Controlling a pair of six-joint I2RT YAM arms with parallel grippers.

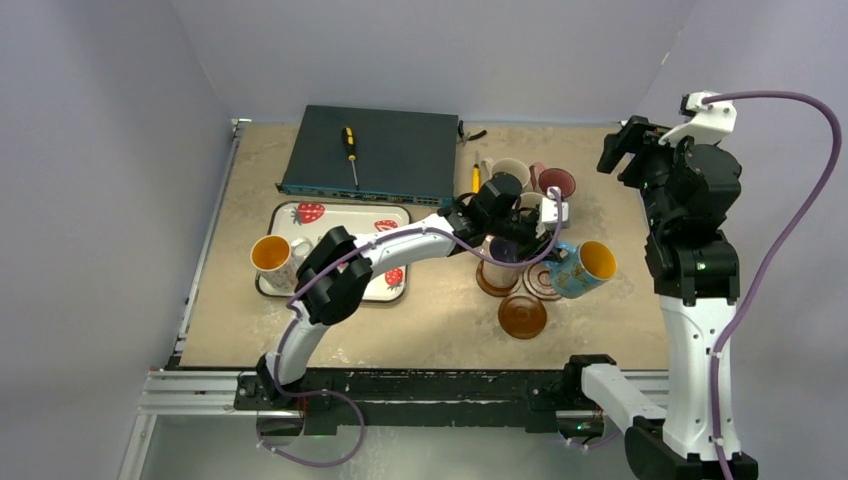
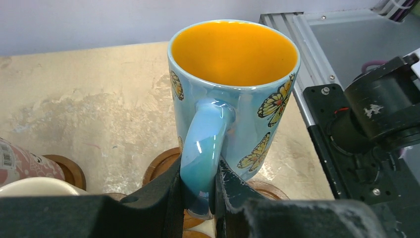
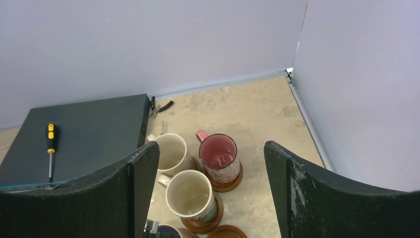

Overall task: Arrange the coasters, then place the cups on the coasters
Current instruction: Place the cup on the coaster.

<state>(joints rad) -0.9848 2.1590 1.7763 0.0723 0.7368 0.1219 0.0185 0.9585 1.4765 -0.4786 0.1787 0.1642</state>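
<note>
The robot should move its left gripper outward and down to let go of the cup on the brown coaster point(image 1: 541, 283) point(image 2: 161, 164), because that is below the gripper, to the left in the wrist view.
My left gripper point(image 2: 198, 184) is shut on the handle of a blue butterfly cup point(image 2: 233, 99) with an orange inside. In the top view this cup point(image 1: 583, 264) hangs tilted at the right end of the coaster group, well above the coasters. Nearer the front lies a bare coaster point(image 1: 522, 316). Two cream cups point(image 3: 171, 151) point(image 3: 190, 194) and a pink-inside cup point(image 3: 218, 151) stand on coasters. A purple-inside cup point(image 1: 500, 252) stands on another. My right gripper point(image 1: 622, 148) is open, raised at the back right.
A white strawberry tray point(image 1: 345, 215) at the left carries an orange-inside cup point(image 1: 271, 255). A dark flat box point(image 1: 400, 155) with a screwdriver point(image 1: 350, 143) on it lies at the back. Small pliers point(image 1: 472, 133) lie near the back wall. The right arm's base point(image 2: 366, 129) stands on the front rail, well away from the held cup.
</note>
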